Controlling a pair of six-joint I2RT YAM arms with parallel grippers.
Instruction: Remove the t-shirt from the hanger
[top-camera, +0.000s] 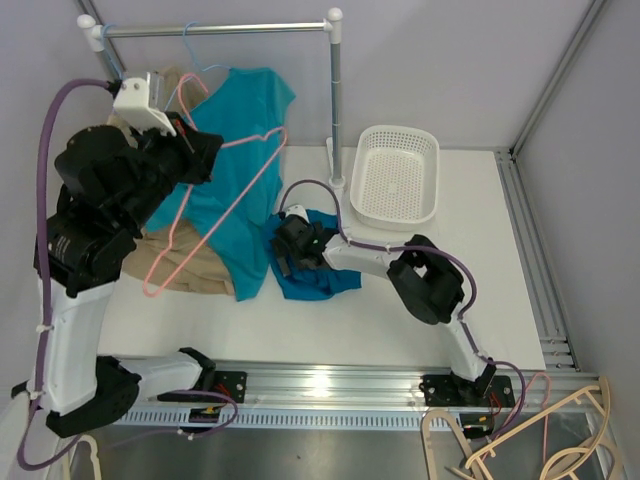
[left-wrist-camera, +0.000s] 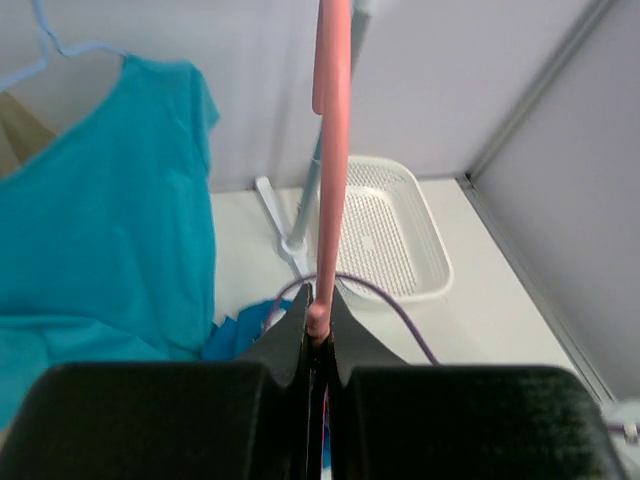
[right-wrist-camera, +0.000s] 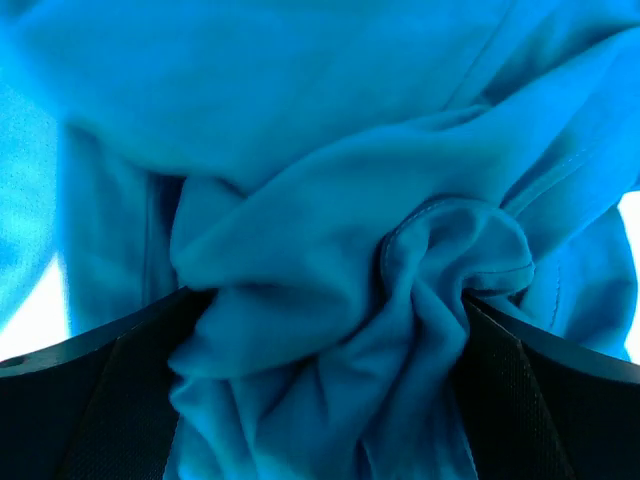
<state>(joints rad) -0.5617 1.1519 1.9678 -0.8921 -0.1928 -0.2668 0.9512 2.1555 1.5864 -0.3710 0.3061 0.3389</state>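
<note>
The hanger is bare, so the left gripper needs to move outward and toward the post next, hook the pink hanger (top-camera: 284, 133) over the empty rail stretch (top-camera: 288, 28) and let go of it.
My left gripper (top-camera: 205, 150) is raised at the left and shut on a bare pink wire hanger (top-camera: 284, 133); in the left wrist view the pink rod (left-wrist-camera: 333, 150) stands up from between my closed fingertips (left-wrist-camera: 320, 322). A crumpled blue t-shirt (top-camera: 318, 272) lies on the white table. My right gripper (top-camera: 288, 250) rests low on it, and blue cloth (right-wrist-camera: 330, 250) is bunched between its fingers (right-wrist-camera: 100, 400). A teal t-shirt (top-camera: 245, 140) hangs on a light-blue hanger from the rail, behind the pink hanger.
A metal clothes rail (top-camera: 220, 30) with a post (top-camera: 336, 100) stands at the back. A white mesh basket (top-camera: 395, 132) sits to the post's right. A tan garment (top-camera: 190, 262) hangs from the rail at the left. Spare hangers (top-camera: 540, 440) lie at the front right.
</note>
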